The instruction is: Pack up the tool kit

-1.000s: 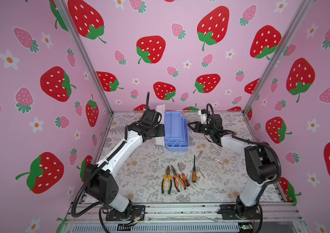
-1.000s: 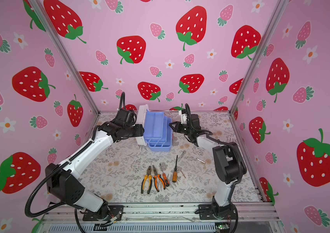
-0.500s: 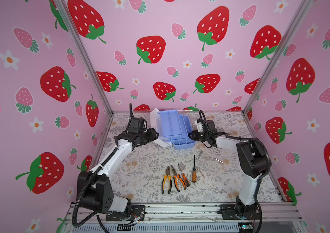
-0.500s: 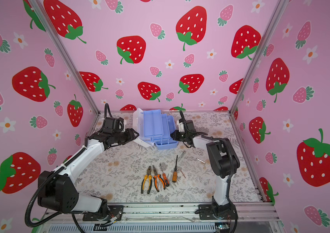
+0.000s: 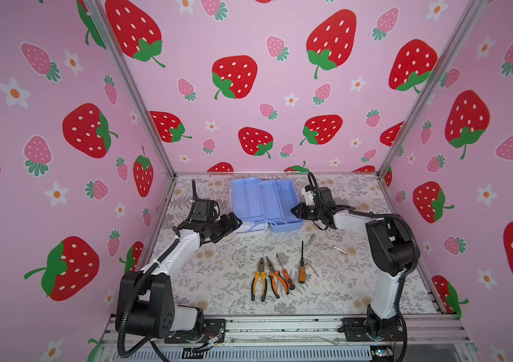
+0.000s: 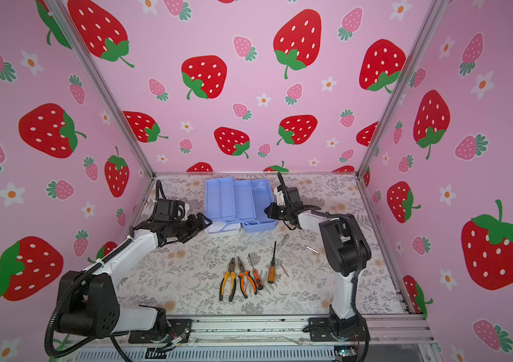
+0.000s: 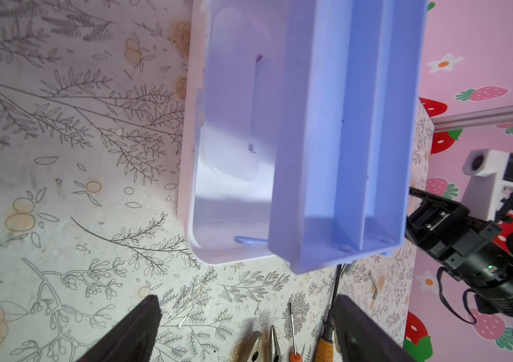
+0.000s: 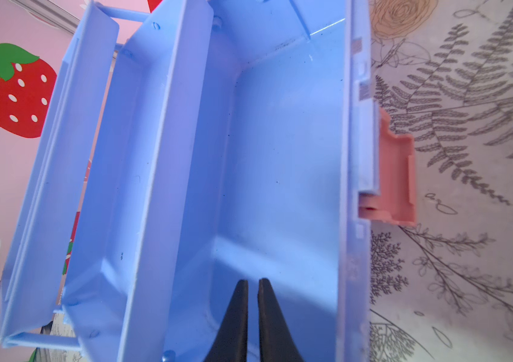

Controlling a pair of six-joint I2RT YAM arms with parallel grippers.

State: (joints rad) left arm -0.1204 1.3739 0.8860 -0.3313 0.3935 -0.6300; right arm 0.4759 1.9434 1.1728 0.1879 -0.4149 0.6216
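Note:
My left gripper draws back and lowers next onto the yellow-handled pliers' outer handle point(image 5: 254, 288), which lies below it and nearer my base, since the handles gape.
The tool kit lies open at the back of the table in both top views: periwinkle base point(image 5: 283, 205), raised tray point(image 5: 249, 200) and white lid point(image 5: 249, 230) laid flat. My left gripper point(image 5: 237, 223) stands open just left of the lid's near corner, holding nothing; in the left wrist view its fingers point(image 7: 136, 332) are wide apart short of the lid point(image 7: 227, 156). My right gripper point(image 5: 294, 210) is shut at the base's right side; in the right wrist view its fingertips point(image 8: 242, 301) hang over the empty base floor point(image 8: 280, 156). The pink latch point(image 8: 396, 169) sticks out sideways.
Loose tools lie on the floral mat nearer the front: yellow-handled pliers point(image 5: 259, 279), orange-handled pliers point(image 5: 275, 279), a small screwdriver point(image 5: 286, 272), a wooden-handled screwdriver point(image 5: 302, 266) and hex keys point(image 5: 311, 238) point(image 5: 339, 249). Pink strawberry walls enclose three sides.
The box's lid was held upright by my left gripper; it now lies flat on the table. My left gripper has let go of the lid, opened and drawn back to the left.

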